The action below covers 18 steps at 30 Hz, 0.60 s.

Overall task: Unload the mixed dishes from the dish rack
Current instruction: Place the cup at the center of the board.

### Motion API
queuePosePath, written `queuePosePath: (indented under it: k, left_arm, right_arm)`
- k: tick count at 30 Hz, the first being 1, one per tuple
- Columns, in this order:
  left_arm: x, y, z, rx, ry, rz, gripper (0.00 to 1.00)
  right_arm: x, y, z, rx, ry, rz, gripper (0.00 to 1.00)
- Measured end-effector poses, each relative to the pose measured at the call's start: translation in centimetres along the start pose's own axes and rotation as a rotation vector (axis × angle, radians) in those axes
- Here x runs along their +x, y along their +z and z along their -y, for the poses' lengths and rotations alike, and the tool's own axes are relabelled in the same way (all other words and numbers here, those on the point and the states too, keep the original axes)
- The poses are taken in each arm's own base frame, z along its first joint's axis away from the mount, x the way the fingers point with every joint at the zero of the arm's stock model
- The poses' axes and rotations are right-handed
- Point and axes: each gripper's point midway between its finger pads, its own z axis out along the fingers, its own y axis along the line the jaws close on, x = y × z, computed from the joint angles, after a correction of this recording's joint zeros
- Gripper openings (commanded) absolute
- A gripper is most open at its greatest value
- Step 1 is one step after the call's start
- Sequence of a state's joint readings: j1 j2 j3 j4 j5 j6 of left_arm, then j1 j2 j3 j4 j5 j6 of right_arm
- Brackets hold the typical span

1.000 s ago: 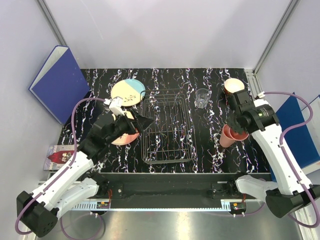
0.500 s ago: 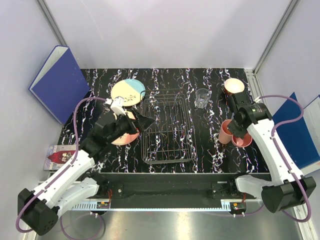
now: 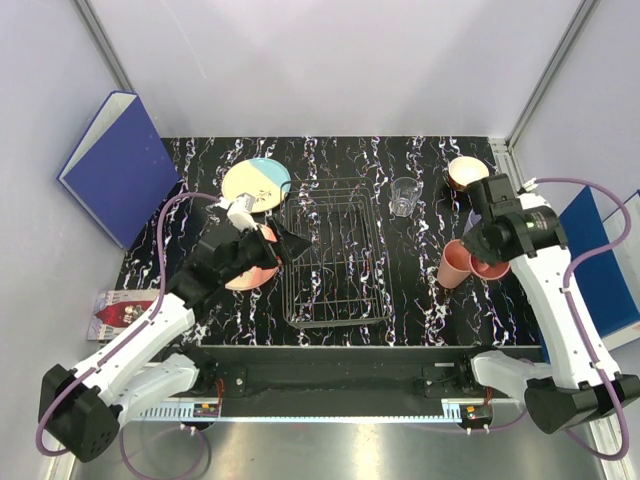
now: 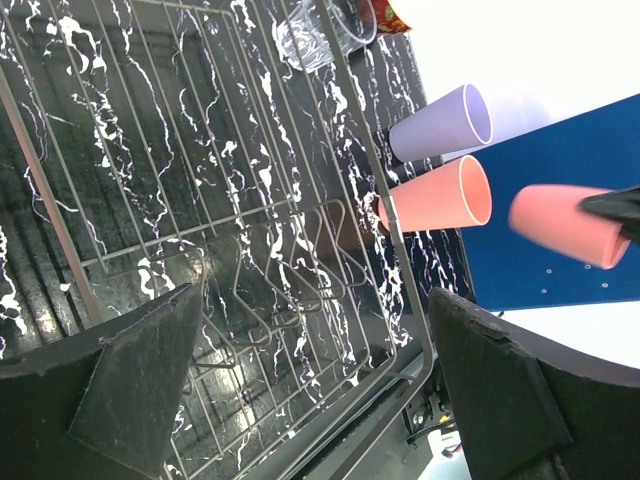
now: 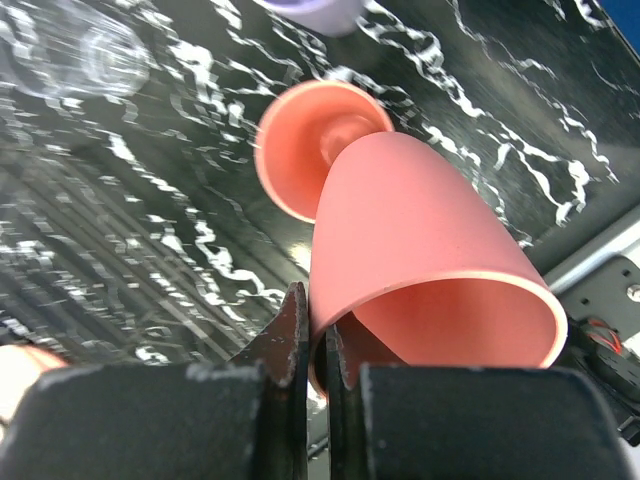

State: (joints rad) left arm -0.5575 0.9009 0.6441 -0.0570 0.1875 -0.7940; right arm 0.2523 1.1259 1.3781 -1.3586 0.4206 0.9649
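My right gripper shifts left in the top view next, lowers my cup inside the second salmon cup [image 3: 452,265] [image 5: 308,143] and releases, since that one stands empty below.
The wire dish rack [image 3: 335,250] stands empty mid-table and fills the left wrist view [image 4: 200,200]. My left gripper [image 3: 287,245] is open over the rack's left edge, holding nothing [image 4: 315,300]. My right gripper [image 3: 487,262] is shut on the rim of a salmon-pink cup [image 5: 430,250], tilted high above the table. A second salmon cup [image 3: 452,265] stands beside it [image 5: 320,145]. The lavender cup [image 4: 445,120], clear glass [image 3: 403,195] and red bowl [image 3: 466,172] sit behind. The blue-and-cream plate [image 3: 257,183] and the salmon plates [image 3: 250,275] lie left of the rack.
A blue binder [image 3: 120,165] leans at the far left, and another [image 3: 600,260] lies off the table's right edge. A red-printed booklet [image 3: 120,312] lies by the left front corner. The right arm hides the lavender cup in the top view.
My right gripper, still holding the salmon cup, swung out toward the front right and then came back a little beside the standing cup. The left gripper edged slightly to the right.
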Motion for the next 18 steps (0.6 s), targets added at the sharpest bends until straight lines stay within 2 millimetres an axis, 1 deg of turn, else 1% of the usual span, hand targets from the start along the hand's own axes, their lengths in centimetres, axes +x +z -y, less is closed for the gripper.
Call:
queuePosePath:
  k: [3, 5, 9, 18]
  left_arm:
    - [0.2, 0.2, -0.2, -0.007, -0.002, -0.007, 0.99]
    - [0.2, 0.2, -0.3, -0.009, -0.002, -0.010, 0.99]
    - [0.3, 0.3, -0.3, -0.008, -0.003, -0.013, 0.99]
    - [0.3, 0.3, -0.3, -0.008, -0.002, -0.014, 0.99]
  right_arm:
    - [-1.1, -1.2, -0.7, -0.044, 0.014, 0.027, 0.00]
    - [-1.3, -1.4, -0.9, -0.049, 0.010, 0.030, 0.00]
    - [-0.9, -0.5, -1.2, -0.021, -0.018, 0.007, 0.00]
    - [0.7, 1.8, -1.1, 0.053, -0.083, -0.061, 0.00]
